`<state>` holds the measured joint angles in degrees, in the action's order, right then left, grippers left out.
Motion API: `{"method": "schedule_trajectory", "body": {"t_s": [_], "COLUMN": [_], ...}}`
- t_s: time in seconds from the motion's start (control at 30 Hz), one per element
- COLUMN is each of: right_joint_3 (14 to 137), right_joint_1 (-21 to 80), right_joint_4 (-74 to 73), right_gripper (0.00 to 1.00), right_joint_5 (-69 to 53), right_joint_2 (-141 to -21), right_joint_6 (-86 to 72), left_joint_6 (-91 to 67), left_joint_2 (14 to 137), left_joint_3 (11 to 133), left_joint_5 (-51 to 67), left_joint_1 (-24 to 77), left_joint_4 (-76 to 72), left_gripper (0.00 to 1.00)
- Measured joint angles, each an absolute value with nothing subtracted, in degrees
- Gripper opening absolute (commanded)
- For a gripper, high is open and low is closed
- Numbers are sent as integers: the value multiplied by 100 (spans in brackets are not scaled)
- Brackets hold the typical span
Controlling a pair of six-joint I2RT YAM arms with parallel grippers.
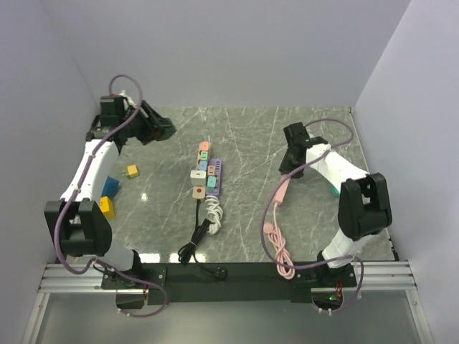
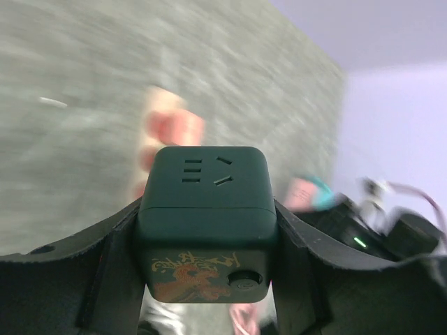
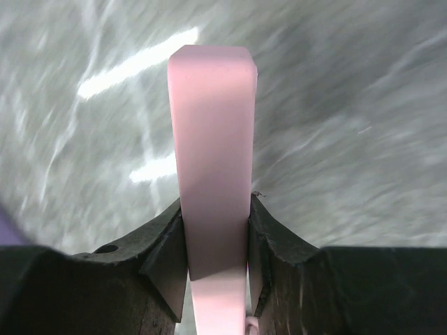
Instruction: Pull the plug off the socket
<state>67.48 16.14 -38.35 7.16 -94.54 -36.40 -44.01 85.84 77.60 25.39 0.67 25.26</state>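
Observation:
I will next use my left gripper to bring the green plug [image 1: 166,132] down beside the small yellow cube, to the left in the top view, and then I let go of the plug.
My left gripper [image 1: 156,130] is at the far left of the table, shut on a dark green cube plug [image 1: 166,132]. In the left wrist view the cube plug [image 2: 206,188] sits between both fingers, its slotted face up and an orange dragon print on the near face; the gripper [image 2: 207,234] clamps its sides. My right gripper [image 1: 290,168] is at the right, well apart from the green plug. In the right wrist view it [image 3: 216,244] is shut on a long pink socket [image 3: 213,132]. The socket's pink cable [image 1: 272,222] trails toward the near edge.
A power strip [image 1: 207,173] with several coloured adapters lies mid-table, with a coiled white cord [image 1: 213,212] and a black cable [image 1: 195,239] near it. A small yellow cube [image 1: 132,171], a blue block [image 1: 110,187] and a yellow block [image 1: 107,207] lie at the left.

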Motion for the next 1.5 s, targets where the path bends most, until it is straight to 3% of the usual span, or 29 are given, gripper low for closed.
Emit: {"method": "schedule_trajectory", "body": {"t_s": [0.23, 0.5, 0.57, 0.6, 0.67, 0.7, 0.83, 0.97, 1.2, 1.33, 1.5], "right_joint_3": [8154, 9754, 10068, 10184, 10377, 10464, 10584, 10779, 10711, 10068, 9019], "right_joint_1": [626, -257, -454, -539, -681, -751, -891, -886, -757, -346, 1028], "right_joint_4": [-4340, -4860, -4989, -5026, -5135, -5179, -5238, -5336, -5443, -5347, -4904], "right_gripper": [0, 1, 10, 21, 35, 46, 64, 66, 68, 69, 68], "right_joint_5": [1616, 2016, 2040, 2047, 2038, 2029, 1892, 1651, 1448, 1339, 770], "right_joint_2": [-10857, -12132, -12342, -12429, -12562, -12608, -12648, -12648, -11922, -10711, -9351], "right_joint_6": [-3588, -3321, -3262, -3229, -3164, -3135, -2902, -2814, -2797, -2755, -2683], "left_joint_6": [-3756, -3483, -3448, -3430, -3400, -3380, -3365, -3378, -3446, -3535, -3651], "left_joint_2": [9594, 10715, 10853, 10906, 10978, 11015, 11061, 11061, 10958, 10516, 9708], "left_joint_3": [7972, 8466, 8582, 8624, 8678, 8683, 8648, 8646, 8560, 8259, 7902], "left_joint_5": [1798, 1269, 1184, 1155, 1092, 1059, 972, 829, 770, 854, 1103], "left_joint_1": [-1313, -1719, -1761, -1778, -1824, -1859, -2018, -2147, -2193, -2193, -2191], "left_joint_4": [2659, 2919, 2945, 2950, 2965, 2969, 2995, 3030, 3085, 3079, 2978], "left_gripper": [0, 0, 0, 1, 12, 27, 60, 68, 95, 99, 99]}}
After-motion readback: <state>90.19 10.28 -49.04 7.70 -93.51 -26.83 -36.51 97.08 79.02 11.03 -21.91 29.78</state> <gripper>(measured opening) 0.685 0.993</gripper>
